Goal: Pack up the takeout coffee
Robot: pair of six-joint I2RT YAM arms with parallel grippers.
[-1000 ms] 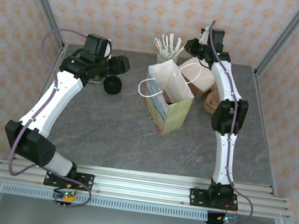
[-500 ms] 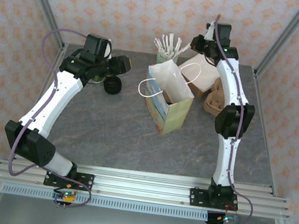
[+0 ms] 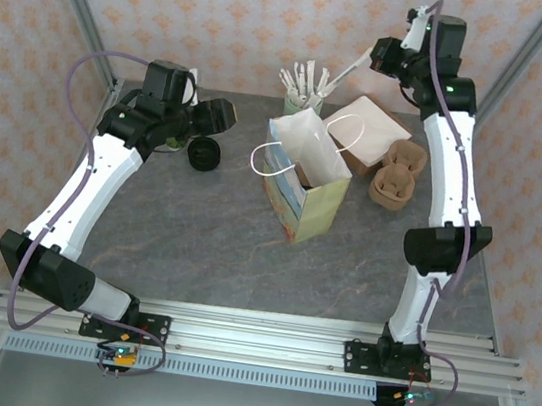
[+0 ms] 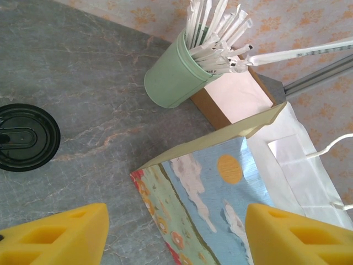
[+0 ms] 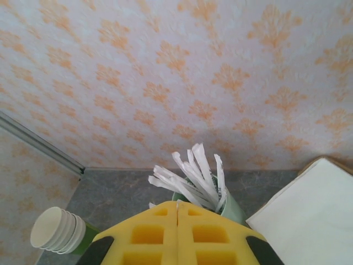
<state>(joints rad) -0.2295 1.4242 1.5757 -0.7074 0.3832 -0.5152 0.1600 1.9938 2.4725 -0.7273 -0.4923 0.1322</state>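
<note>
My right gripper moves back and down over the paper bag's opening [image 3: 308, 154] next and releases the straw, since that opening is below the gripper, closer to my base.
The lidded takeout coffee is hidden or out of view. The printed paper bag [image 3: 306, 183] stands open mid-table with a white inside, and what it holds, if anything, I cannot make out. My right gripper [image 3: 378, 54] is raised at the back wall, shut on a white wrapped straw [image 3: 344, 75] that slants down toward the green straw cup [image 3: 304, 99]. That straw [image 4: 298, 53] crosses the left wrist view above the bag [image 4: 220, 182]. My left gripper [image 3: 219, 115] hovers open at the back left, its yellow fingers [image 4: 55, 232] wide apart with nothing between them. The right gripper [image 5: 177, 203] shows its pads pressed together.
A loose black lid [image 3: 203, 155] lies left of the bag. A stack of lidless green cups [image 5: 58, 231] lies at the back left. A brown box with a white top [image 3: 367, 131] and a pulp cup carrier [image 3: 396, 172] sit right of the bag.
My right arm has risen and swung up to the right, drawing one wrapped straw out of the straw cup. The left arm has barely shifted.
</note>
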